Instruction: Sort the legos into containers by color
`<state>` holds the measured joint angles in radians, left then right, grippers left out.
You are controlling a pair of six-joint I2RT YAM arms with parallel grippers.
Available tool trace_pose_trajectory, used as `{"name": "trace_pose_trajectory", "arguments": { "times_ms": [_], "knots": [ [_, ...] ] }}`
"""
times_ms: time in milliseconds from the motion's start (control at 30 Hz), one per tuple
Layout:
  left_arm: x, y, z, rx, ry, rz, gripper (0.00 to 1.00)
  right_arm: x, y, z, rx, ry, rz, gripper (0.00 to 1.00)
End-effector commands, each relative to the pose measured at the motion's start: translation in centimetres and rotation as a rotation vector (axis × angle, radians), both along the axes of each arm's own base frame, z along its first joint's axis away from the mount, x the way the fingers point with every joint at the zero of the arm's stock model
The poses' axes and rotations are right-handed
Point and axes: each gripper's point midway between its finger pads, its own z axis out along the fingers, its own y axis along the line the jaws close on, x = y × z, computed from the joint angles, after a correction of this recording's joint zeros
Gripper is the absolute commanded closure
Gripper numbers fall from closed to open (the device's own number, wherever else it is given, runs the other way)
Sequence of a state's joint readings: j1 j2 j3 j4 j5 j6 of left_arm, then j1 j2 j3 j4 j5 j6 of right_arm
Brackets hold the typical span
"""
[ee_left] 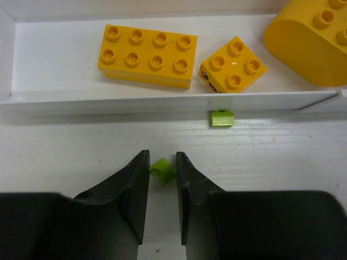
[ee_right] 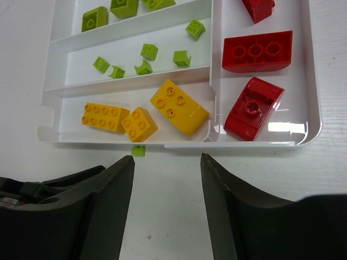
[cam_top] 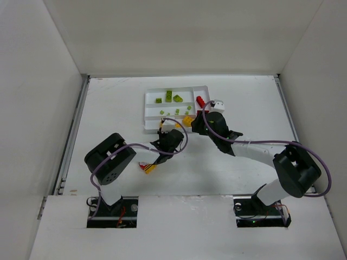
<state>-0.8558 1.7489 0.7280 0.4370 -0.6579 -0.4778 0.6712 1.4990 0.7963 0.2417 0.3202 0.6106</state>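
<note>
The tray's middle slot holds small green legos, so my left gripper should lift the lime green lego outward past the yellow legos, over that slot's end farthest from the red legos.
My left gripper is shut on a tiny lime green lego, pinched at the fingertips just above the table in front of the white tray. Another tiny green lego lies on the table against the tray's near wall. In the right wrist view the nearest slot holds three yellow legos, the middle slot several small green ones, the far slot bigger green ones, and the crosswise slot red ones. My right gripper is open over bare table, nothing between its fingers.
A red and yellow clump lies on the table near the left arm's elbow. The tray sits at the back centre, both arms reaching toward its near side. White walls enclose the table.
</note>
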Motion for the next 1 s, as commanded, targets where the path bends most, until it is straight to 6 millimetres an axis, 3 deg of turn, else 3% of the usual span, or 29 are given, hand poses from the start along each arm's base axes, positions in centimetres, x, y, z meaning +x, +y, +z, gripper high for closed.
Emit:
{"name": "trace_pose_trajectory", "arguments": {
  "times_ms": [0,167,233,333,467,533,567,633,800,967],
  "knots": [
    [-0.5,-0.7,2.9,-0.047,-0.039,-0.035,0.88,0.6,-0.5,0.9,0.041,-0.034,-0.022,0.42],
    [0.7,0.7,8.0,-0.115,-0.112,-0.004,0.88,0.7,-1.1,1.3,0.064,-0.043,-0.039,0.42],
    [2.4,1.5,9.8,-0.14,-0.141,0.021,0.87,0.7,-0.7,1.2,0.062,-0.039,-0.031,0.42],
    [5.8,2.1,11.6,-0.154,-0.163,0.048,0.87,0.8,-0.2,1.2,0.052,-0.037,-0.017,0.51],
    [10.3,2.2,11.0,-0.18,-0.138,0.065,0.87,0.4,1.0,0.8,0.045,-0.026,0.011,0.67],
    [11.4,2.4,10.8,-0.179,-0.136,0.073,0.87,0.3,1.4,0.6,0.04,-0.023,0.02,0.67],
    [13.1,2.5,10.0,-0.171,-0.121,0.087,0.87,0.1,1.8,0.6,0.037,-0.022,0.031,0.67],
    [14.5,2.4,9.4,-0.173,-0.11,0.091,0.86,-0.1,2.3,0.6,0.03,-0.026,0.05,0.65],
    [15.9,2.6,7.8,-0.173,-0.084,0.099,0.79,-0.7,3.7,0.6,-0.016,-0.032,0.106,0.5],
    [15.3,4.0,8.1,-0.185,-0.089,0.127,0.62,-1.8,6.6,-1.0,-0.086,-0.002,0.181,0.48]
  ]
}}
